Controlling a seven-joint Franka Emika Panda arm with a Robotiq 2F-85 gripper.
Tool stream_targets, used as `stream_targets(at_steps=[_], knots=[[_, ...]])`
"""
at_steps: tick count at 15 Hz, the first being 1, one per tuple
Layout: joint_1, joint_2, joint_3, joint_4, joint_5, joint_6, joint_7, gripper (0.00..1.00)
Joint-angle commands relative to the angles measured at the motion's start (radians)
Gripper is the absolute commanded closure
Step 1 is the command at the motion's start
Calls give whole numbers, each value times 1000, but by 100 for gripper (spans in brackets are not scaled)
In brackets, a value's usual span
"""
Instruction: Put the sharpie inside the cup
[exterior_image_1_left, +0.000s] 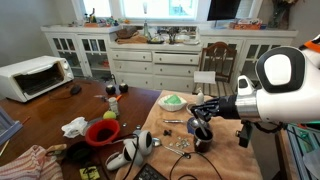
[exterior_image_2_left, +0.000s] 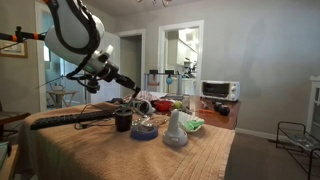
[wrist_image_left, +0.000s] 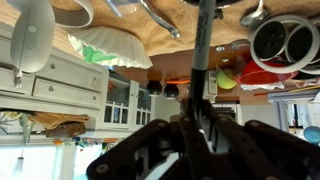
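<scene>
The cup stands just below the held sharpie, so my gripper will next lower a little toward the open top of the cup (exterior_image_1_left: 203, 131) and release the sharpie there.
The cup, a small glossy dark mug, stands on the tan cloth in both exterior views (exterior_image_1_left: 203, 136) (exterior_image_2_left: 123, 121). My gripper (exterior_image_1_left: 206, 112) (exterior_image_2_left: 131, 93) hangs just above it. In the wrist view, which is upside down, the gripper (wrist_image_left: 200, 118) is shut on the sharpie (wrist_image_left: 203, 50), a slim silver-grey pen that sticks out past the fingertips toward the table. The cup's dark rim shows at the top edge of the wrist view. The pen's tip is inside the cup, below its rim.
A wide red bowl (exterior_image_1_left: 102, 132) and white VR controllers (exterior_image_1_left: 135, 150) lie beside the cup. Another white VR controller (exterior_image_2_left: 175, 130) stands on the cloth nearby. A plate with something green (exterior_image_1_left: 172, 100) sits behind. A toaster oven (exterior_image_1_left: 30, 77) is at the table's far end.
</scene>
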Motion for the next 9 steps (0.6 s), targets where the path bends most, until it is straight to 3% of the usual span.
stream_targets(at_steps=[1, 9], knots=[[-48, 48, 51, 9, -40, -23, 55, 97], [-90, 84, 92, 18, -51, -15, 69, 97]])
